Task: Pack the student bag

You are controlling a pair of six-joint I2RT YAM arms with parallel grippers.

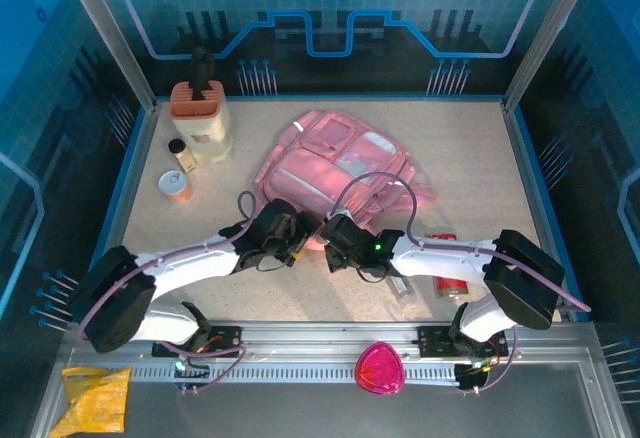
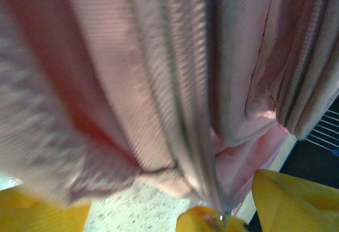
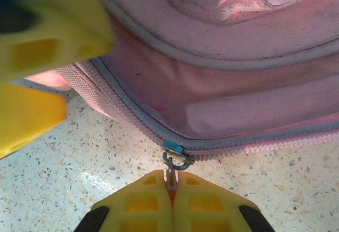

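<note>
My right gripper draws the small pull tab (image 3: 171,175) along the bag's near edge (image 3: 275,141) toward the red object next, the way the zip runs, then releases.
The student bag (image 1: 335,163) is a pink backpack lying flat mid-table. My right gripper (image 3: 172,181) is shut on the small pull tab (image 3: 171,175) of the bag's pale zip (image 3: 132,118), at the near edge of the bag just above the tabletop. In the top view this gripper (image 1: 335,238) sits at the bag's near edge. My left gripper (image 1: 300,235) is right beside it, open, with its yellow fingers (image 2: 296,197) wide apart on either side of the bag's fabric (image 2: 159,83). Both of these fingers (image 3: 50,28) show in the right wrist view.
An orange and cream holder (image 1: 200,113), a small bottle (image 1: 183,155) and a round tin (image 1: 175,186) stand at the back left. A red object (image 1: 448,260) lies by the right arm. A magenta rounded object (image 1: 381,368) and a yellow packet (image 1: 95,398) lie on the near ledge.
</note>
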